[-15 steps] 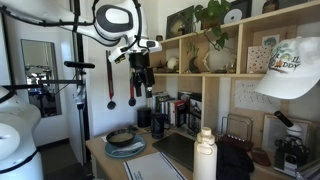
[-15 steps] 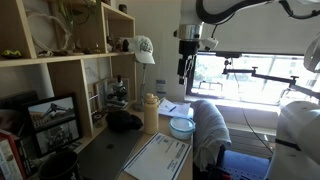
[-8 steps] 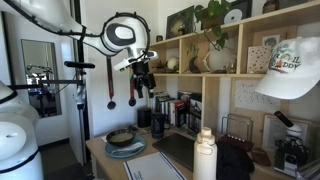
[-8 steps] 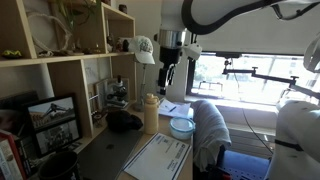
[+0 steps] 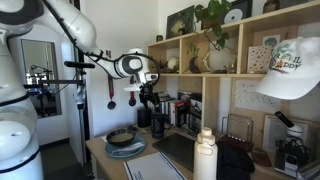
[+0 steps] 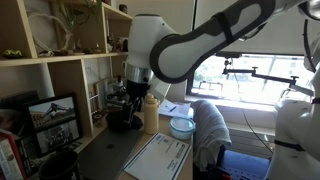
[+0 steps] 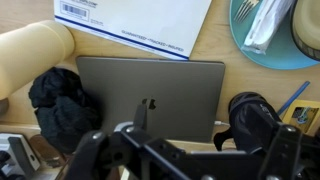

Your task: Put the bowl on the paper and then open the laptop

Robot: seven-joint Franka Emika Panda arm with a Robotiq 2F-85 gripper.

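Note:
My gripper should next move down and toward the right in the wrist view onto the bowl's rim beside the cutlery, because the bowl is off the paper.
The dark bowl sits on a blue-grey plate at the desk's end; in the wrist view its tan inside shows at the top right, with cutlery lying on the plate beside it. The pale striped paper lies beside the plate, also in an exterior view and in the wrist view. The laptop lies closed next to it, also seen in an exterior view. My gripper hangs high above the desk, over the laptop, open and empty; it also shows in the wrist view.
A cream bottle stands by the laptop. A black cloth and a black bulky object flank the laptop. Wooden shelves with plants and clutter rise behind the desk. A white cap hangs at the right.
The arm has swung down and away from the window side toward the shelves. The gripper has come lower over the laptop.

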